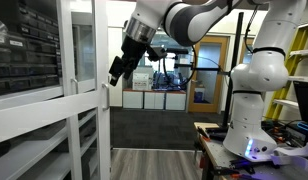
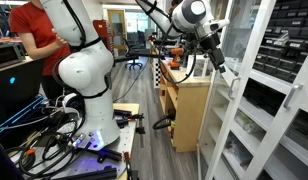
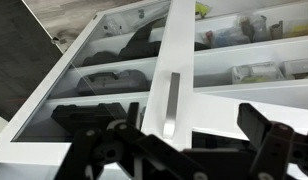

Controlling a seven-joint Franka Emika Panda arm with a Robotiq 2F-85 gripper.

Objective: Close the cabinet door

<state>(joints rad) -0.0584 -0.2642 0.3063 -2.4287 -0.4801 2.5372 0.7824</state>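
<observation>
My gripper moves outward and down next, its spread fingers straddling the slim metal handle (image 1: 106, 96) (image 3: 171, 100), and closes, since the handle lies outward of my gripper and slightly lower.
The cabinet door (image 1: 102, 125) is a tall white-framed glass door with a horizontal crossbar. It shows in both exterior views (image 2: 234, 112) and fills the wrist view (image 3: 184, 55). A slim metal handle (image 3: 171, 100) sits on its vertical stile at the crossbar. My gripper (image 1: 116, 68) hangs from the arm just in front of the door's upper pane and also shows in an exterior view (image 2: 222, 62). In the wrist view its black fingers (image 3: 179, 140) are spread wide and empty, either side of the handle's lower end, close to the door face. I cannot tell whether they touch it.
Cabinet shelves behind the glass hold dark boxes and packets (image 3: 254, 72). The robot base (image 1: 256, 100) stands on a table with cables (image 2: 54, 140). A wooden counter (image 2: 189, 100) stands near the cabinet. A person in a red shirt (image 2: 36, 35) stands behind the robot.
</observation>
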